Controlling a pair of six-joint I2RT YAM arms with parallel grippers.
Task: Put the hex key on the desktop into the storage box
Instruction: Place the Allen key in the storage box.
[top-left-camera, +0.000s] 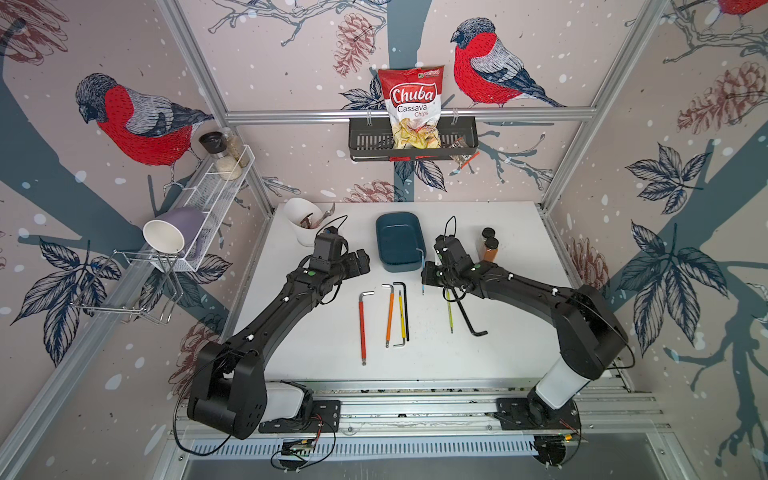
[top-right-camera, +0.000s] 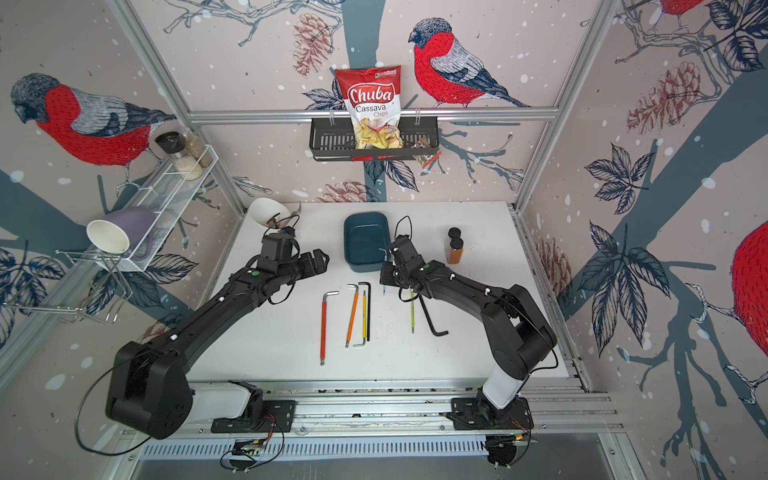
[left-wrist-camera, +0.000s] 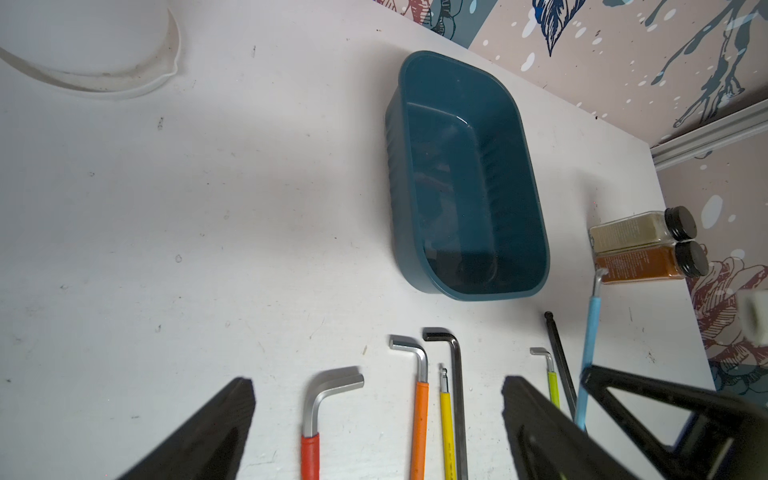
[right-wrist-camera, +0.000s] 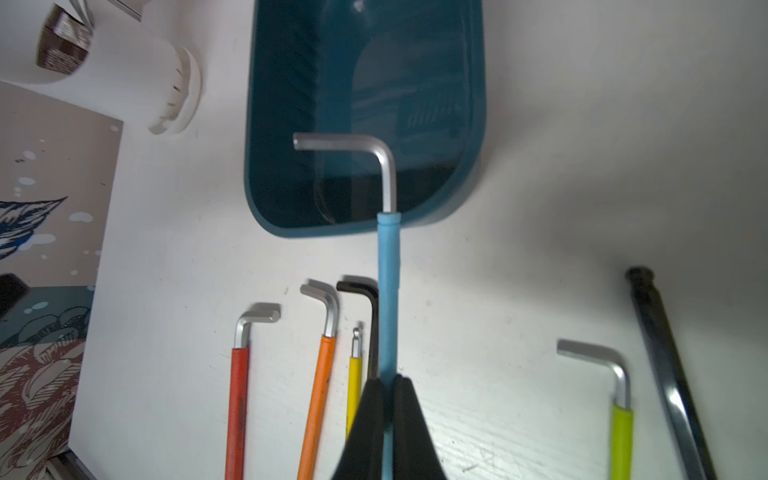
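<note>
Only the key's bent steel end is over the box (top-left-camera: 381, 239), so I will move my right gripper outward over the box's empty bottom and let go of the key's sleeve.
The storage box (top-left-camera: 381, 239) is a dark teal tub standing at the back middle of the white desktop, with nothing in it. My right gripper (right-wrist-camera: 388, 380) is shut on the sleeve of a blue-sleeved hex key (right-wrist-camera: 388, 270). It holds the key above the table, and the key's bent steel end reaches over the near end of the box (right-wrist-camera: 282, 104). Both top views show this gripper (top-left-camera: 424, 277) just right of the box's near corner. My left gripper (left-wrist-camera: 374, 415) is open and holds nothing; it hangs left of the box (left-wrist-camera: 536, 232). Several more hex keys lie in front: red (top-left-camera: 362, 328), orange (top-left-camera: 390, 313), yellow (top-left-camera: 401, 316).
A thin black key (top-left-camera: 405, 307), a green key (top-left-camera: 449, 311) and a large black key (top-left-camera: 469, 316) also lie on the desktop. A white utensil cup (top-left-camera: 301, 220) stands at the back left. Two spice jars (top-left-camera: 489, 247) stand right of the box. A black wall basket (top-left-camera: 365, 139) hangs behind.
</note>
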